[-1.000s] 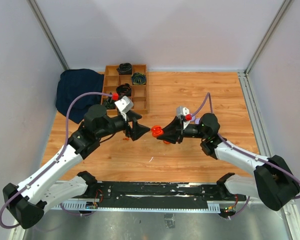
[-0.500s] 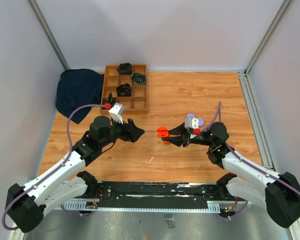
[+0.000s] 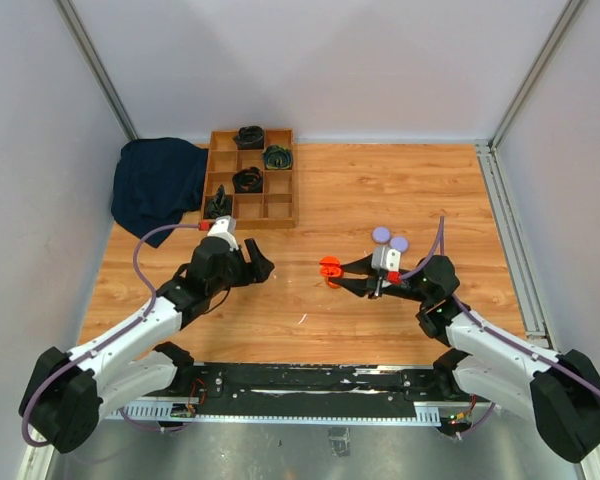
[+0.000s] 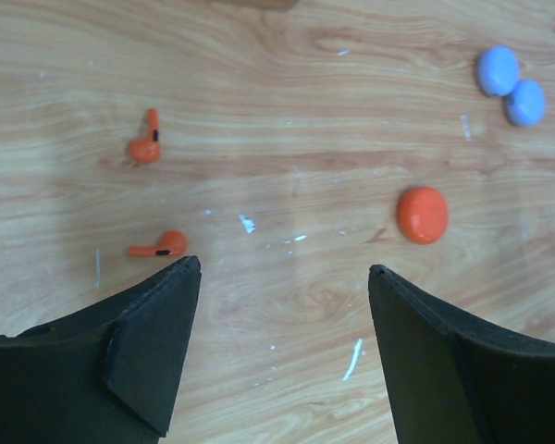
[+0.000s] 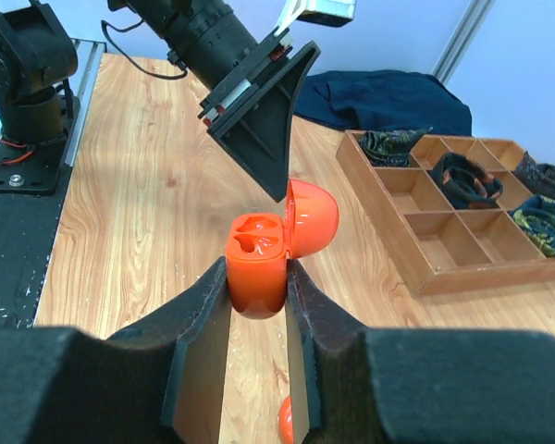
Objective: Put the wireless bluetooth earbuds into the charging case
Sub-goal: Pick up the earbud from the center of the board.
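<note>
The nearer earbud's round head (image 4: pixel 173 242) lies below on the left in the wrist view, so the left gripper should lower its open fingers to that side, around it.
My right gripper (image 5: pixel 259 275) is shut on the open orange charging case (image 5: pixel 257 264) and holds it above the table with its lid (image 5: pixel 311 218) swung back and both sockets empty. The case also shows in the top view (image 3: pixel 329 267). Two orange-red earbuds (image 4: pixel 147 146) (image 4: pixel 161 246) lie on the wood in the left wrist view, just ahead of the left finger. My left gripper (image 4: pixel 285 273) is open and empty; in the top view (image 3: pixel 262 268) it sits left of the case. No lilac earbuds are in view.
An orange disc (image 4: pixel 422 215) lies on the table below the case. Two lilac discs (image 3: pixel 380 235) (image 3: pixel 399 243) lie behind the right gripper. A wooden compartment tray (image 3: pixel 280 208) with coiled items and a dark blue cloth (image 3: pixel 155 185) sit at the back left.
The two grippers have drawn apart: the left one moved left and lower, the right one moved slightly right with the case still held.
</note>
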Controlling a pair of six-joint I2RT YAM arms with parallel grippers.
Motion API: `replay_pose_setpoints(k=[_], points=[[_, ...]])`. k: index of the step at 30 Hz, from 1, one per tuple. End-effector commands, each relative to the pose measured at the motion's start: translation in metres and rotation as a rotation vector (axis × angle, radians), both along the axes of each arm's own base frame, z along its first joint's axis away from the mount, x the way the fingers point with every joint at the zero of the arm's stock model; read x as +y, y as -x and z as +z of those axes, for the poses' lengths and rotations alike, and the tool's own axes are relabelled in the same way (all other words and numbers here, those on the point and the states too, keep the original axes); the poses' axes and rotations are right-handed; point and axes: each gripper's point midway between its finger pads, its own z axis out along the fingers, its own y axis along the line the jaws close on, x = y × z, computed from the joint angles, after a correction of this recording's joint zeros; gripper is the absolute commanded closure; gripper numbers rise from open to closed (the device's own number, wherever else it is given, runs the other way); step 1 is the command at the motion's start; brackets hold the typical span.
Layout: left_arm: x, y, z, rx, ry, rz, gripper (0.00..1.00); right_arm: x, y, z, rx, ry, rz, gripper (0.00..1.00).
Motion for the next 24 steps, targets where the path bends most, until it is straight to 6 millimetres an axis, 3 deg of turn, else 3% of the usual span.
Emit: replay_pose_setpoints(k=[1,9,13,24], points=[[0.015,-0.006,-0.026,0.080,-0.059,0.102,0.23,-0.004,-0.007,0.011,-0.036,-0.052,-0.050,0.83],[0.025,-0.017,-0.057,0.174,-0.208,0.147,0.30,-0.005,-0.018,-0.004,0.005,-0.036,-0.103,0.83],[0.028,-0.028,-0.057,0.177,-0.280,0.143,0.36,-0.006,-0.020,-0.006,0.015,-0.033,-0.113,0.83],[0.020,-0.046,-0.072,0.202,-0.426,0.026,0.36,-0.006,-0.024,-0.008,0.027,-0.017,-0.127,0.84]])
